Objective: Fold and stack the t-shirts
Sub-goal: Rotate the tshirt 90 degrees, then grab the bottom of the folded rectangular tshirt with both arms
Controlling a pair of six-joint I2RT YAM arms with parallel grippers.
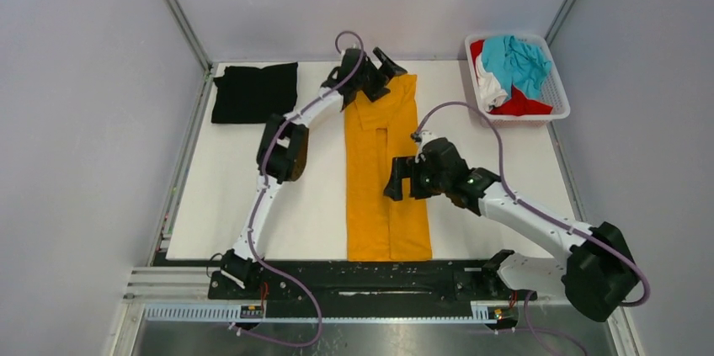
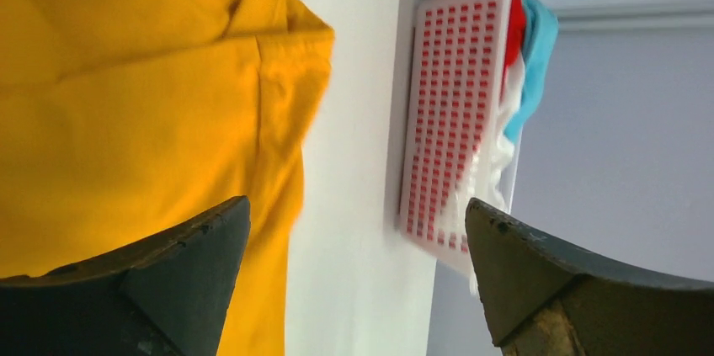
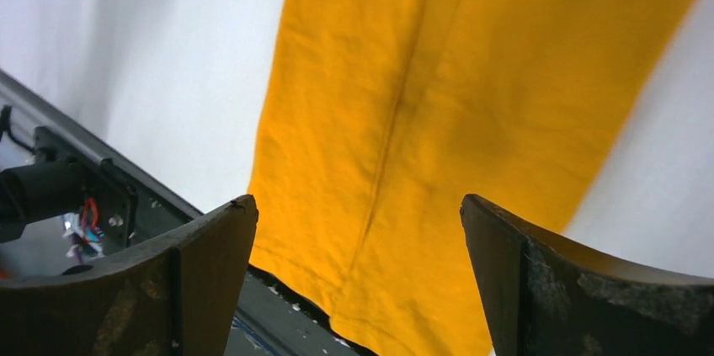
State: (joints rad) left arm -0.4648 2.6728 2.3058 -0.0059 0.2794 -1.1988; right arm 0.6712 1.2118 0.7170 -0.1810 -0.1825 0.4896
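Note:
Next, my left gripper draws back along the orange-yellow t-shirt and down. That t-shirt's near hem's corner point(image 1: 351, 256) on the black t-shirt's side lies back from it and below.
A large orange-yellow t-shirt point(image 1: 383, 204) lies as a long narrow strip down the middle of the white table, from the back to the front edge. My left gripper point(image 1: 386, 66) hovers open over the shirt's far end; its wrist view shows the cloth point(image 2: 126, 103) beside open, empty jaws point(image 2: 358, 204). My right gripper point(image 1: 397, 179) is open above the strip's middle, and its wrist view point(image 3: 358, 200) looks down on the shirt's near hem point(image 3: 471, 103). A folded black t-shirt point(image 1: 254, 92) lies at the back left. Teal point(image 1: 522, 61), red point(image 1: 524, 105) and white point(image 1: 492, 91) t-shirts sit bunched in the basket.
The white slotted basket point(image 1: 557, 95) stands at the back right corner, also seen in the left wrist view point(image 2: 446, 120). A black rail point(image 1: 362, 276) runs along the table's near edge. Grey walls close in both sides and the back.

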